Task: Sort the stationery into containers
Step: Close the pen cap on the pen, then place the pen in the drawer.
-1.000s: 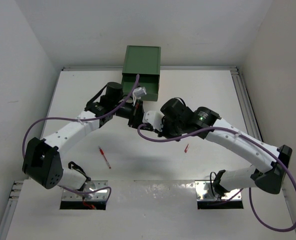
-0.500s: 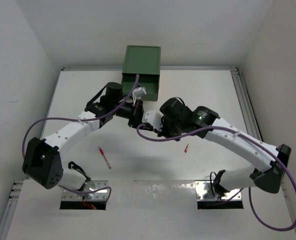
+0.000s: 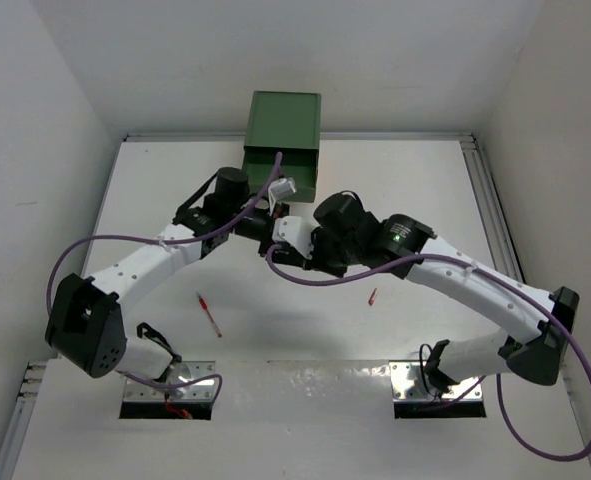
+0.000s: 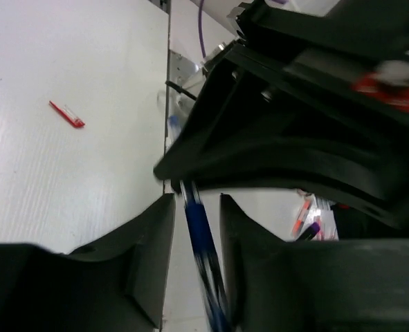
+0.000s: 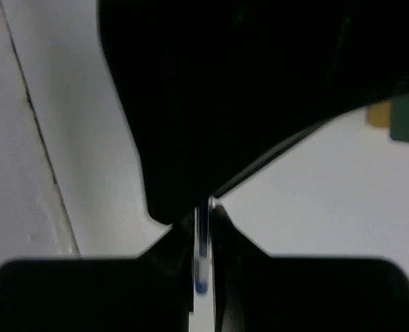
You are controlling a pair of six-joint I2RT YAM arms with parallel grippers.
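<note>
My right gripper needs to carry the blue pen outward over the uncovered inside of the cabinet's open drawer (image 3: pixel 300 173) and let go of it there, because the drawer is outward of the gripper.
A blue pen (image 4: pixel 201 235) runs between the fingers of my left gripper (image 4: pixel 197 200), which stands open with a gap on each side of the barrel. My right gripper (image 5: pixel 203 218) is shut on the same blue pen (image 5: pixel 202 256), holding it by the end. Both grippers meet over the middle of the table, left gripper (image 3: pixel 270 225) against right gripper (image 3: pixel 289 233), just in front of the dark green cabinet (image 3: pixel 283 135). One red pen (image 3: pixel 208 315) lies on the table at the near left, another red piece (image 3: pixel 373 296) at the near right.
The cabinet stands at the table's far edge against the back wall. Purple cables loop off both arms. In the left wrist view, orange and purple stationery (image 4: pixel 306 220) shows past the right finger, and a red pen (image 4: pixel 67 115) lies on the white table.
My left gripper's jaws have parted around the blue pen. The right arm has shifted a little to the left, closer against the left gripper.
</note>
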